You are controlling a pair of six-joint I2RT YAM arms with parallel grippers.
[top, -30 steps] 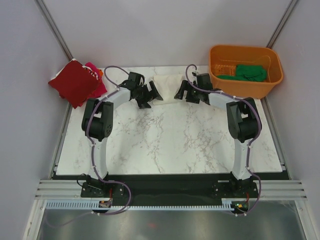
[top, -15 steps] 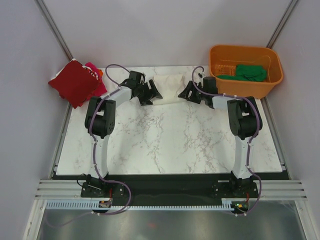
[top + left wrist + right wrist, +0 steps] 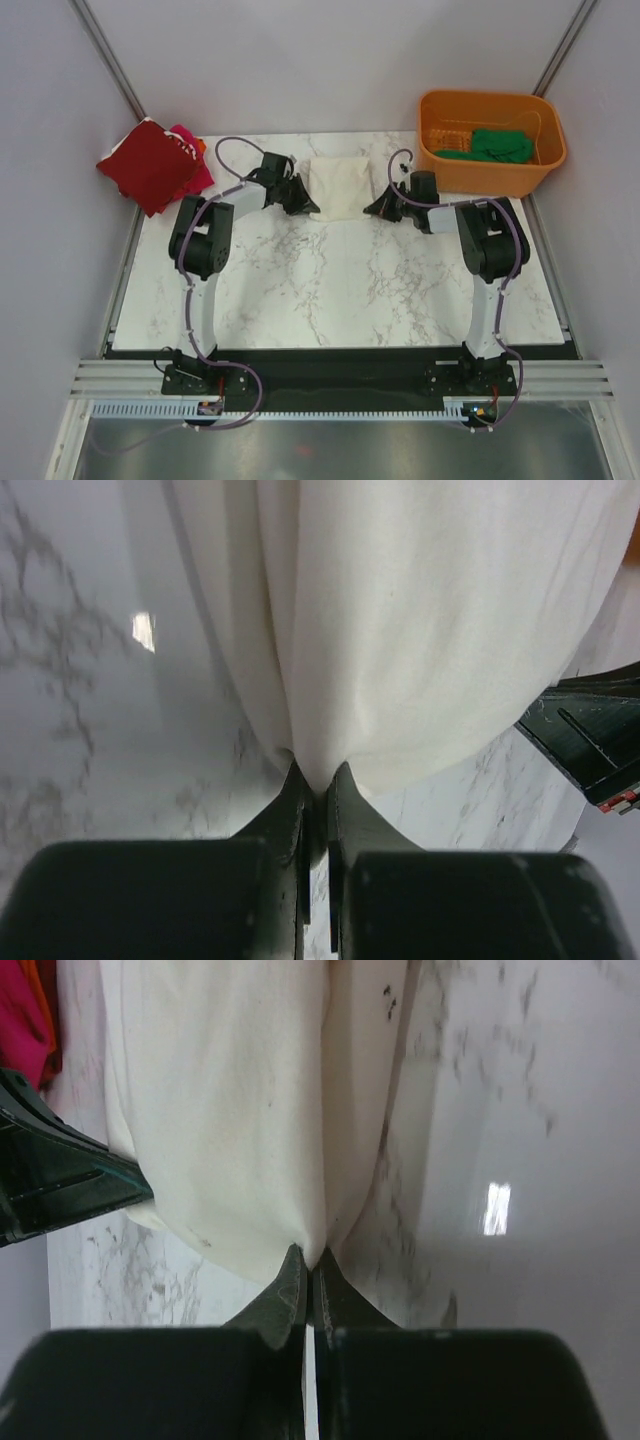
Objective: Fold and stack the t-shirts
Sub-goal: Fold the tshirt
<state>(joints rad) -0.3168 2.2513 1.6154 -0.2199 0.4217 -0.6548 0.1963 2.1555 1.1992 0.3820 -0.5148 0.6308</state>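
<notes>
The cream-white t-shirt's corner in the robot's left gripper needs to be pulled back next onto the open marble toward the marble's near edge (image 3: 298, 288) and let go, since that marble is free of cloth.
A folded cream-white t-shirt (image 3: 339, 185) lies at the back middle of the marble table. My left gripper (image 3: 306, 205) is shut on its left near corner; in the left wrist view the cloth (image 3: 420, 630) is pinched between the gripper (image 3: 317, 780) jaws. My right gripper (image 3: 374, 208) is shut on the right near corner, and the right wrist view shows the cream t-shirt (image 3: 220, 1110) caught in the closed gripper (image 3: 310, 1260). Dark red (image 3: 148, 163) and magenta-pink (image 3: 192, 160) t-shirts lie stacked at the back left. A green t-shirt (image 3: 500, 145) sits in the tub.
An orange plastic tub (image 3: 490, 175) stands at the table's back right corner. Grey walls enclose the table on three sides. The marble tabletop (image 3: 340, 280) stretches between the arms toward the near edge.
Both grippers came down onto the cream t-shirt's near corners and closed on them. The cloth now shows as a folded rectangle between them, shifted slightly toward the near edge.
</notes>
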